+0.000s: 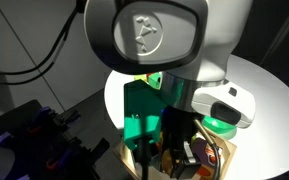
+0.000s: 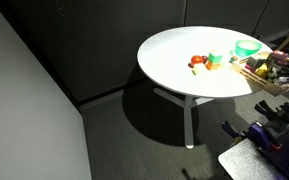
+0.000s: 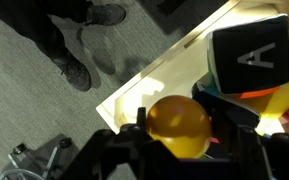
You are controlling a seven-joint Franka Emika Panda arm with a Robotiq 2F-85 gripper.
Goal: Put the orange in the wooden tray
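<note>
The orange (image 3: 177,125) in my gripper will next go down onto the bare wood bottom of the tray beside the black block, and I will release it there, because that clear spot is below my gripper.
In the wrist view the orange (image 3: 177,125), round and glossy, sits between my gripper's (image 3: 182,128) two dark fingers, which are shut on it. It hangs over the wooden tray (image 3: 149,80), whose light wood floor and low rim show below it. In an exterior view the arm fills the frame, with the gripper (image 1: 179,140) down over the tray (image 1: 134,160). In an exterior view the tray (image 2: 267,72) stands at the right edge of the round white table (image 2: 174,60). The arm is out of that view.
A black block with a white letter A (image 3: 252,55) and other toys lie in the tray. A green bowl (image 2: 247,47) stands beside the tray, also seen in an exterior view (image 1: 219,122). Small toys (image 2: 197,63) lie mid-table. A person's shoes (image 3: 79,70) are on the floor.
</note>
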